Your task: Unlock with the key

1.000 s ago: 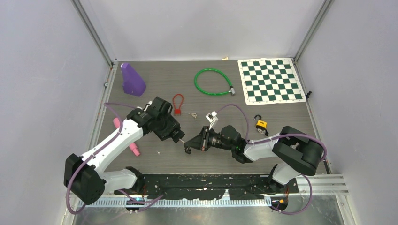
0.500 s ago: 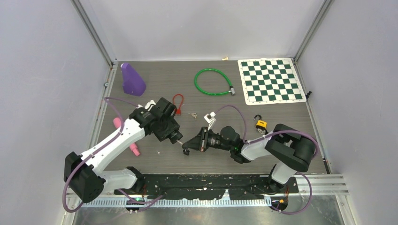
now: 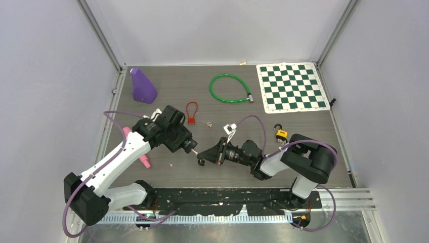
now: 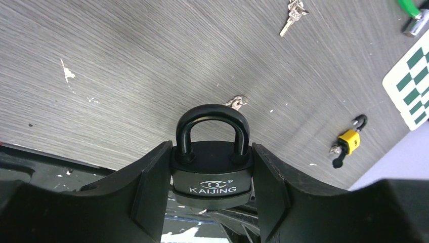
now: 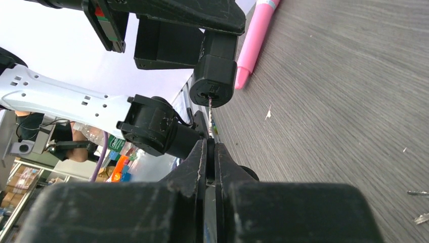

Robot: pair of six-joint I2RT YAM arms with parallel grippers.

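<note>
The robot's left gripper should turn fingers-down, lower the padlock onto the bare tabletop between the pink pen and the loose keys and let go of it there, because that patch is clear.
A black padlock (image 4: pixel 212 174) marked KAIJING sits between my left gripper's (image 4: pixel 211 152) fingers, which are shut on its body. Its shackle (image 4: pixel 212 119) is down in both holes. In the right wrist view the padlock's underside (image 5: pixel 212 88) faces me. My right gripper (image 5: pixel 210 148) is shut on a thin key (image 5: pixel 209 115). The key's blade runs up to the keyhole in that underside. From above, the left gripper (image 3: pixel 189 146) and right gripper (image 3: pixel 204 155) meet tip to tip near the table's middle front.
A red padlock (image 3: pixel 191 112) and loose keys (image 3: pixel 207 123) lie behind the grippers. A yellow padlock (image 3: pixel 281 134) is at the right, a green cable lock (image 3: pixel 230 88) and chessboard (image 3: pixel 292 87) behind. A purple cone (image 3: pixel 142 86) and pink pen (image 3: pixel 144 161) are at the left.
Both arms have shifted slightly, and the right arm's elbow has swung left. The two gripper tips stay together at the same spot, each still holding its object.
</note>
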